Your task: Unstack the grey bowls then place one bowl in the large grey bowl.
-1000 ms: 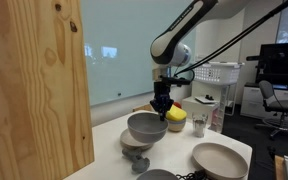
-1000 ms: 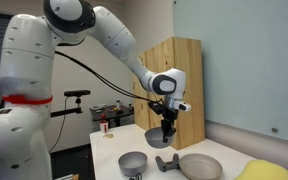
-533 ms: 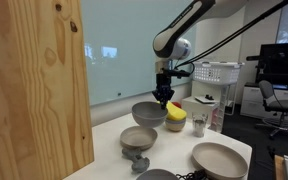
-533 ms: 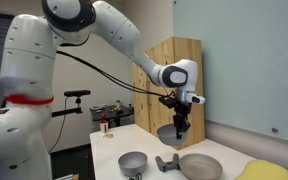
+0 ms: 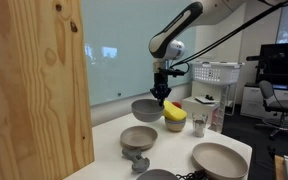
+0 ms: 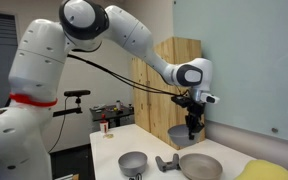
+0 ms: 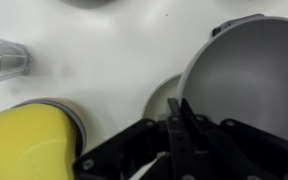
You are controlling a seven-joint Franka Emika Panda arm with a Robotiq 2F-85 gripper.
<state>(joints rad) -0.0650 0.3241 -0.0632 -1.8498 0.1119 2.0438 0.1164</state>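
Note:
My gripper should next lower the dark grey bowl it is holding into the large taupe bowl (image 5: 139, 137) (image 7: 162, 103) and let go of the dark grey bowl's rim, because that large bowl is empty below my gripper.
My gripper (image 5: 161, 93) (image 6: 192, 126) is shut on the rim of a dark grey bowl (image 5: 146, 109) (image 6: 178, 136) and holds it tilted in the air above the table. In the wrist view the fingers (image 7: 179, 108) pinch that bowl's wall (image 7: 246, 80). Below it on the table stands the lighter taupe-grey large bowl (image 5: 138, 137), whose pale rim shows in the wrist view (image 7: 162, 97). It is empty. A second dark grey bowl (image 5: 159, 175) (image 6: 132, 161) stands apart on the table.
A wide beige bowl (image 5: 219, 158) (image 6: 199, 166) is on the table. A small bowl with a yellow sponge (image 5: 174, 116) (image 7: 29, 140) stands beside the held bowl, next to a glass (image 7: 4, 55). A small dark object (image 5: 139, 161) (image 6: 164, 162) lies by the taupe bowl. A wooden panel (image 5: 34, 90) stands alongside.
My gripper has carried the dark bowl through the air towards the taupe bowl. The other dishes have not moved.

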